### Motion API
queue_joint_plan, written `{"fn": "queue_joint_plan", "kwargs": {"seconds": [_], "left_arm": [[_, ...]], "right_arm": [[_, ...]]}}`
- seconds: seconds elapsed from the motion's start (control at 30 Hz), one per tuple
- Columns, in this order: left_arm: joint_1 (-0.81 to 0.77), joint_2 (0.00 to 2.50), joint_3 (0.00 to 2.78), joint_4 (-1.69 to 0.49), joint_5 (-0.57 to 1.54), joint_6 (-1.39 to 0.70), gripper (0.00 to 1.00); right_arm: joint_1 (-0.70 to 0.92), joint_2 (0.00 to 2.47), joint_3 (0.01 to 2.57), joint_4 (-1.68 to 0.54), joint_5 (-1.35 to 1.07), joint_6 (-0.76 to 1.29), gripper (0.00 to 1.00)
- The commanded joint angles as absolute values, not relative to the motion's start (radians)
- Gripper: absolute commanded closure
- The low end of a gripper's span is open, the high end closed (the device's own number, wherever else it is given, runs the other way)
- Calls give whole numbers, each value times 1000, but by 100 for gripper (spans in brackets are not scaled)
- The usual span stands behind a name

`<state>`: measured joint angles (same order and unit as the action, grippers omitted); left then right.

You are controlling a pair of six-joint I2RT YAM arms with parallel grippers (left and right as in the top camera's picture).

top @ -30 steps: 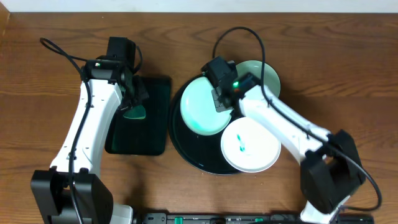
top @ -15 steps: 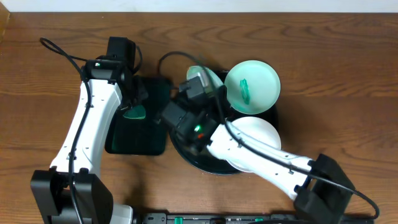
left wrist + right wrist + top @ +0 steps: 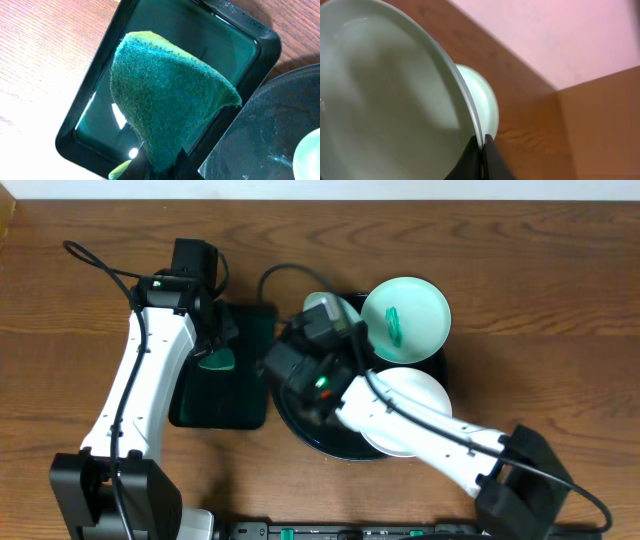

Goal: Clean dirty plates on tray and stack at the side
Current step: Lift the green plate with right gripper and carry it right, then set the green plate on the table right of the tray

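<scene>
I need to swing my right gripper past the round tray (image 3: pixel 296 418) next, bring the plate down and let go of it, since the table is bare to the right of the round tray in the overhead view.
My right gripper (image 3: pixel 338 328) is shut on the rim of a pale green plate (image 3: pixel 340 307) and holds it tipped up on edge over the far left part of the round black tray (image 3: pixel 296 418). In the right wrist view the jaws (image 3: pixel 482 146) pinch that plate's rim (image 3: pixel 385 100), and a second plate (image 3: pixel 485 102) shows behind it. A plate with a teal smear (image 3: pixel 405 318) lies at the tray's far right. A third plate (image 3: pixel 412 395) lies at the front, partly under my right arm. My left gripper (image 3: pixel 214 356) is shut on a green sponge (image 3: pixel 170 95).
A rectangular black tray (image 3: pixel 240 405) lies left of the round tray, and the sponge hangs above it (image 3: pixel 240 45). The round tray's rim (image 3: pixel 270 130) lies close beside it. My right arm stretches across the round tray from the front right.
My right arm has swung left across the round tray with the plate, which went from lying flat to standing on edge. My left arm and the sponge have not moved.
</scene>
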<state>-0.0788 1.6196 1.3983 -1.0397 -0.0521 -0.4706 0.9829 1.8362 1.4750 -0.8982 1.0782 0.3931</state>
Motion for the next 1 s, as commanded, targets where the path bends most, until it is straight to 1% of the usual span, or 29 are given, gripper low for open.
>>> {"fn": "queue_joint_plan", "kwargs": {"seconds": [0.0, 0.1, 0.2, 0.33, 0.4, 0.6, 0.7, 0.87, 0.97], "left_arm": [[-75, 1621, 1397, -1038, -61, -476, 93], [-75, 1621, 1397, -1039, -61, -493, 93], [-75, 1621, 1397, -1039, -61, -527, 93], [-75, 1621, 1397, -1040, -61, -529, 93], [-75, 1621, 1395, -1048, -60, -546, 93], [-75, 1621, 1391, -1057, -61, -567, 93], [-75, 1621, 1391, -1048, -61, -566, 93], [-75, 1621, 1391, -1041, -65, -566, 93], [-75, 1621, 1391, -1037, -65, -566, 93]], "right_arm": [[904, 1750, 1504, -907, 854, 422, 99], [812, 1689, 1517, -907, 646, 421, 99], [667, 1628, 1520, -892, 433, 389, 99], [409, 1561, 1520, -894, 54, 342, 99], [217, 1549, 1520, -937, -115, 342, 99], [-102, 1581, 1477, -992, -214, 305, 99], [-261, 1662, 1399, -997, -204, 305, 99], [-355, 1767, 1276, -943, -173, 298, 99], [-387, 1785, 1208, -900, -168, 297, 99]]}}
